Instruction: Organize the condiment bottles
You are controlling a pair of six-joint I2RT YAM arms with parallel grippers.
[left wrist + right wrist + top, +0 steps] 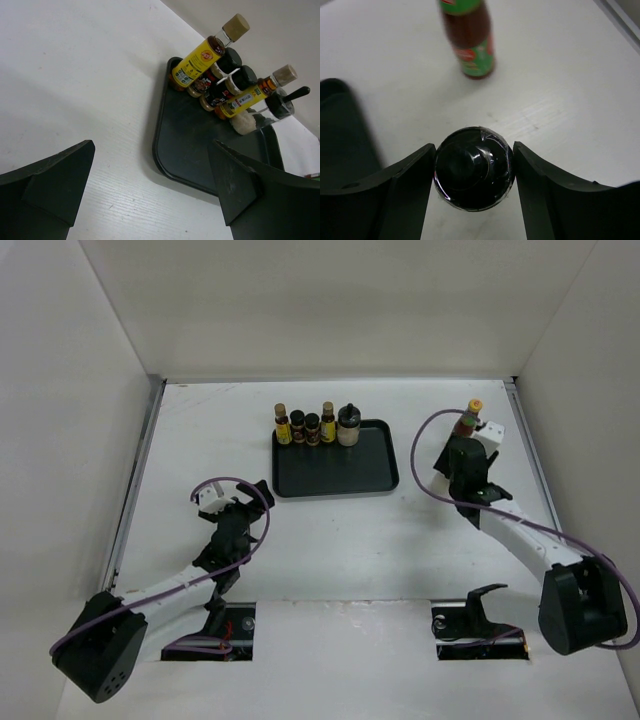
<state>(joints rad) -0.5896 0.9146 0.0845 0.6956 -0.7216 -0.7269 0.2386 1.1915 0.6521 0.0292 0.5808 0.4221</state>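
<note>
My right gripper holds the bottle and needs to carry it across and lower it next, since the tray's empty far corner (375, 438) (332, 97) lies outward and to the gripper's left in the top view.
Five bottles stand in a row along the far edge of the black tray (335, 472): two slim brown ones with yellow labels (282, 426) (328, 423), two dark ones (305, 428), and a squat whitish one with a black cap (348, 427). The row also shows in the left wrist view (220, 75). My left gripper (250, 496) (152, 150) is open and empty, low over the table near the tray's near-left corner (162, 160). My right gripper (466, 455) (474, 160) is shut on a black-capped bottle (472, 172), seen from above. The red bottle with a green neck (468, 420) (470, 40) stands just beyond it.
White walls enclose the table on three sides. A raised rail runs along the right edge (530, 455) close to the right gripper. Two openings sit at the near edge by the arm bases (225, 630) (478, 632).
</note>
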